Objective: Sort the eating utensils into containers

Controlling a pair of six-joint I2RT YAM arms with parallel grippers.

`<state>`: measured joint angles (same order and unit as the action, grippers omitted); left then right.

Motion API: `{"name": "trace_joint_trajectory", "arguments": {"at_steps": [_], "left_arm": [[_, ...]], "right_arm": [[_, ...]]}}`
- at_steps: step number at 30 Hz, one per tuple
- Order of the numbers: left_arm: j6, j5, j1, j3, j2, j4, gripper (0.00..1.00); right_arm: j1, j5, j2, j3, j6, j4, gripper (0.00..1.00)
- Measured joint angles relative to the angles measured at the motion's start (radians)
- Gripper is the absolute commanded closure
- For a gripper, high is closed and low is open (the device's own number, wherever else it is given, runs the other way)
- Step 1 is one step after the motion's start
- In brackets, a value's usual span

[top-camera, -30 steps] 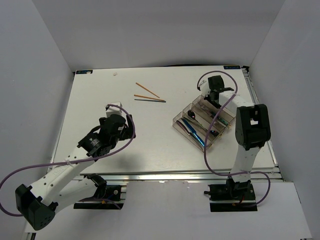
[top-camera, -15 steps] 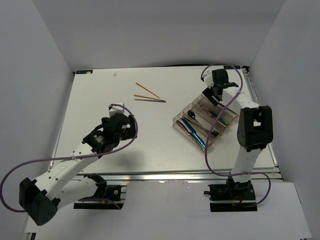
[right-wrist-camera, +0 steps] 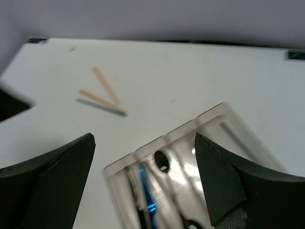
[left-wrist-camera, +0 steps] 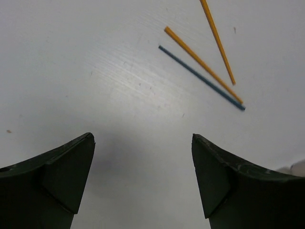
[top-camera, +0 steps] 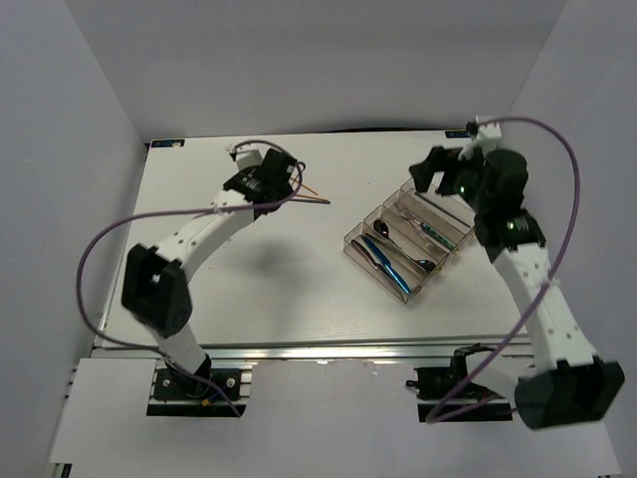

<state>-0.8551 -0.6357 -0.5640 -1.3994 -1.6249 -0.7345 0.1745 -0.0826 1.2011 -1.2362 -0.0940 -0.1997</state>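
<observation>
My left gripper is to move down next, narrowing, onto the middle chopstick's end away from the tray (left-wrist-camera: 170,33), because the sticks spread apart there and crowd together at their other end.
Two orange chopsticks (left-wrist-camera: 204,65) and a thin dark stick (left-wrist-camera: 202,78) lie loose on the white table, just ahead of my left gripper (left-wrist-camera: 143,138), which is open and empty. From above, that gripper (top-camera: 290,180) hangs over the chopsticks (top-camera: 317,197) and hides most of them. The clear divided tray (top-camera: 354,237) holds a blue knife (top-camera: 390,272), a black spoon (top-camera: 374,243) and silver pieces (top-camera: 420,225). My right gripper (top-camera: 443,177) hovers open above the tray's far end with nothing in it. Its wrist view shows the tray (right-wrist-camera: 214,114), the blue knife (right-wrist-camera: 144,187) and the distant chopsticks (right-wrist-camera: 102,93).
Grey walls close in the table on the left, the back and the right. The right arm's purple cable (top-camera: 567,189) loops high beside the tray. The left arm (top-camera: 189,239) stretches diagonally across the table's left half.
My left arm has swung from the near middle of the table out to the chopsticks at the far side. My right gripper has opened and risen away from the tray's far end.
</observation>
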Motion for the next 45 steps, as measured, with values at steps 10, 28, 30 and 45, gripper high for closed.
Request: {"name": "trace_joint_trajectory", "arguments": {"at_steps": [10,28,30,45], "left_arm": [[-0.103,-0.061,0.098,-0.668,-0.666,-0.151,0.43],[-0.298,-0.045,0.133,-0.784,-0.8,-0.191,0.43],[-0.298,-0.042,0.15,-0.789,-0.808,-0.177,0.43],[-0.297,-0.038,0.181,-0.84,-0.923,-0.118,0.52]], "right_arm": [[0.071,-0.29,-0.205,0.499,-0.364,0.041,0.11],[0.095,-0.314,-0.402,0.608,-0.362,-0.037,0.11],[0.096,-0.322,-0.403,0.616,-0.362,-0.038,0.11],[0.103,-0.359,-0.409,0.618,-0.362,-0.037,0.11]]}}
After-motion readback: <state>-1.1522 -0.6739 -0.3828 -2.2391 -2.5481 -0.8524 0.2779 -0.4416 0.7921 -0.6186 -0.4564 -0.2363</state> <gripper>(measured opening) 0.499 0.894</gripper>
